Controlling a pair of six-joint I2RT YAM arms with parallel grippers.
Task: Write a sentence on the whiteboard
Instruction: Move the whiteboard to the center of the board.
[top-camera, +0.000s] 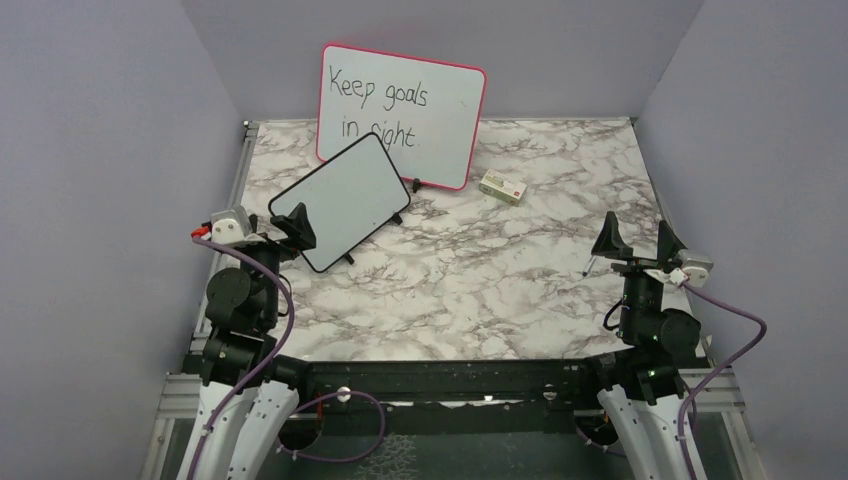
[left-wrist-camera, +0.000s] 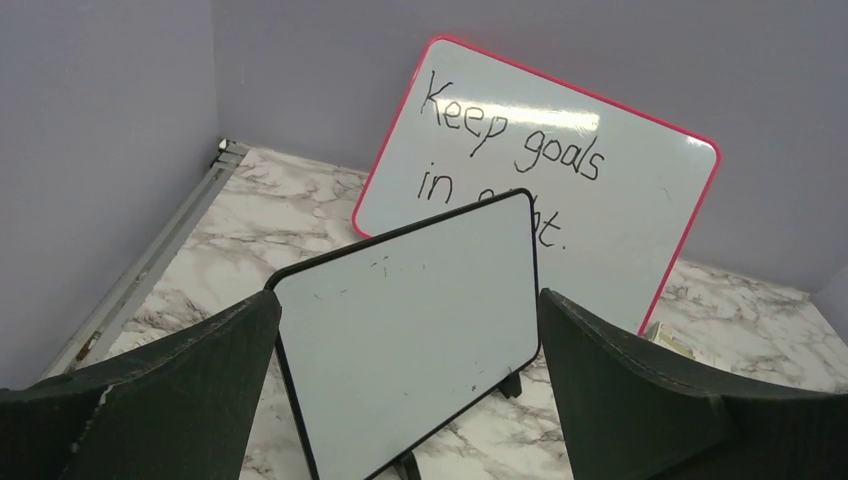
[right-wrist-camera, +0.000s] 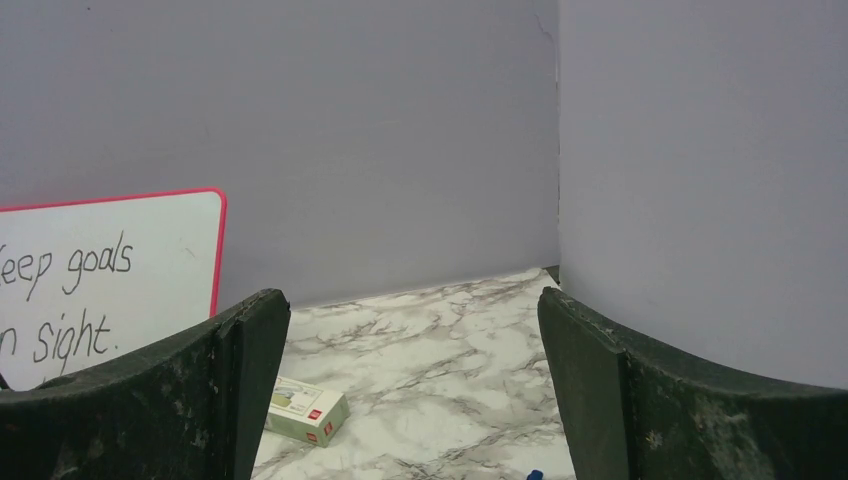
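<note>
My left gripper lowers to the right in the top view and closes on the small whiteboard's near foot (top-camera: 349, 258) (left-wrist-camera: 407, 466) next, because it sticks out below the whiteboard's frame.
The small black-framed whiteboard (top-camera: 342, 200) stands tilted on its little feet at the left of the marble table. Its face is blank apart from a few faint specks, and no blue sentence shows on it. In the left wrist view the whiteboard (left-wrist-camera: 410, 320) fills the space just ahead of the jaws. My left gripper (top-camera: 285, 228) is open and empty, right at the board's near-left corner (left-wrist-camera: 408, 300). My right gripper (top-camera: 638, 240) is open and empty at the right side (right-wrist-camera: 410, 300). A blue-tipped marker (top-camera: 588, 266) lies just left of it, and its tip (right-wrist-camera: 534, 474) shows in the right wrist view.
A larger pink-framed whiteboard (top-camera: 400, 112) with black writing "Keep goals in sight" stands on the table behind the small board (left-wrist-camera: 560, 170). A small white-and-green box (top-camera: 503, 187) lies to its right (right-wrist-camera: 300, 410). Purple walls enclose the table on three sides.
</note>
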